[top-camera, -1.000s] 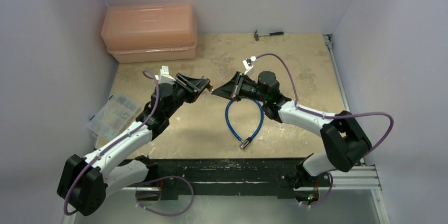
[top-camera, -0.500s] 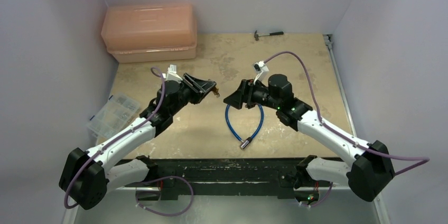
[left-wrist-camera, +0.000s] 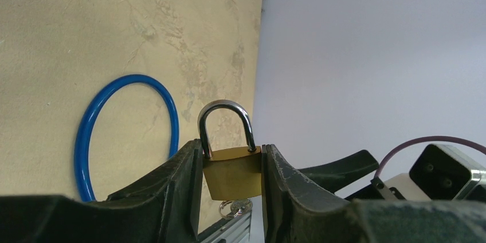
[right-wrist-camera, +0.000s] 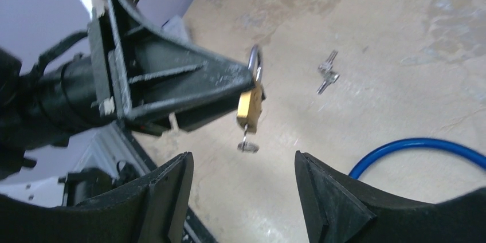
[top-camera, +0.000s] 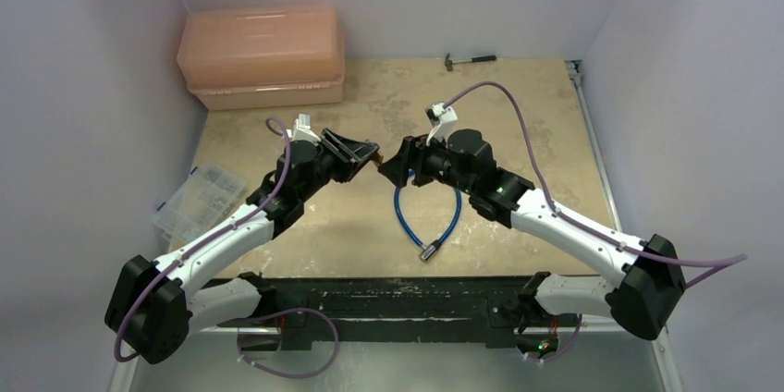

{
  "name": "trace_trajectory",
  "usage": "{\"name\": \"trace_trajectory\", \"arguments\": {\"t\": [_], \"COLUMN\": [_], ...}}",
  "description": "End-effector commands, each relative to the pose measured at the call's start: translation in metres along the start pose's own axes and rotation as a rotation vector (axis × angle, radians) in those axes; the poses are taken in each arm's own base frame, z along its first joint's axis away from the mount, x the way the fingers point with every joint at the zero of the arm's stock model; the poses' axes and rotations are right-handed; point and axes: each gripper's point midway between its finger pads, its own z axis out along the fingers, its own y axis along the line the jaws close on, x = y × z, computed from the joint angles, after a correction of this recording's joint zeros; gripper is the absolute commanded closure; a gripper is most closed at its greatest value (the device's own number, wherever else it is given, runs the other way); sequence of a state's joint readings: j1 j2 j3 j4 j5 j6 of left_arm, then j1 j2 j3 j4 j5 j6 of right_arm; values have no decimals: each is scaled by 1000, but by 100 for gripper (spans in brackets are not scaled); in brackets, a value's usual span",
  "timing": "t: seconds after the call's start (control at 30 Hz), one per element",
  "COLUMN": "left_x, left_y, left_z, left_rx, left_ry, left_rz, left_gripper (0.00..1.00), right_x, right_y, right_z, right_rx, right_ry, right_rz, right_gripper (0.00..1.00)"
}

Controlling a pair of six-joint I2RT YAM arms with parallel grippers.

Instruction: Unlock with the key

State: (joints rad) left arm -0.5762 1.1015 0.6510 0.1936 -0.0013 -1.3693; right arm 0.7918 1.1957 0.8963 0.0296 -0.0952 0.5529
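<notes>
I will move the open fingers of my right gripper around the padlock's brass body at the key end next, because that end of the padlock sticks out past my left gripper's fingers.
A small brass padlock [left-wrist-camera: 232, 171] with a silver shackle is clamped between the fingers of my left gripper [left-wrist-camera: 232, 147], held above the table. The key [left-wrist-camera: 236, 207] sticks out of the padlock's underside with a small ring on it. In the right wrist view the padlock [right-wrist-camera: 250, 108] hangs at the left fingers' tip, with the key [right-wrist-camera: 247, 145] below it. My right gripper [right-wrist-camera: 243, 163] is open, its jaws wide apart just short of the key and touching nothing. From above, both grippers meet at mid-table around the padlock [top-camera: 380, 162].
A blue cable loop [top-camera: 427, 216] with a silver end [top-camera: 428, 251] lies under the right arm. Two loose keys [right-wrist-camera: 328, 74] rest on the table beyond the padlock. A pink box [top-camera: 262, 57], a hammer [top-camera: 470, 60] and a clear organiser [top-camera: 196, 200] stand farther off.
My right gripper let go at the padlock, opened and pulled back to the right, then came back toward it, still open. The left gripper kept its hold and shifted slightly.
</notes>
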Motion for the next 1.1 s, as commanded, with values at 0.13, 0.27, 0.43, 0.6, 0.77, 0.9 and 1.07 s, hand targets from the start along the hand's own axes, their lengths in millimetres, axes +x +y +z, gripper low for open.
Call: {"name": "trace_trajectory", "arguments": {"t": [0.13,0.27,0.43,0.6,0.77,0.9,1.07], "left_x": [-7,-6,-6,-6,-6,-6,-7], "left_y": [-43,-46,-48,-49,-51,-52,-53], "left_z": [-7,-7,-7,-7,-8,-7,-8], "left_rx": [118,124,128,128,135,135,138], "left_ry": [-7,0,4,2,4,5,5], "left_rz": [-16,-23,-24,-26,-29,-30,-35], "left_gripper": [100,100,100,100,100,100,100], "right_x": [-50,-52,-49,-43,-39,-38,-37], "right_y": [7,8,7,3,1,4,5], "right_z": [17,25,30,30,30,32,36], "right_rx": [55,59,71,81,89,85,87], "right_ry": [-131,-127,-113,-100,-91,-86,-83], "right_rz": [-29,-33,-40,-49,-54,-57,-57], "right_gripper": [30,34,41,49,54,54,52]}}
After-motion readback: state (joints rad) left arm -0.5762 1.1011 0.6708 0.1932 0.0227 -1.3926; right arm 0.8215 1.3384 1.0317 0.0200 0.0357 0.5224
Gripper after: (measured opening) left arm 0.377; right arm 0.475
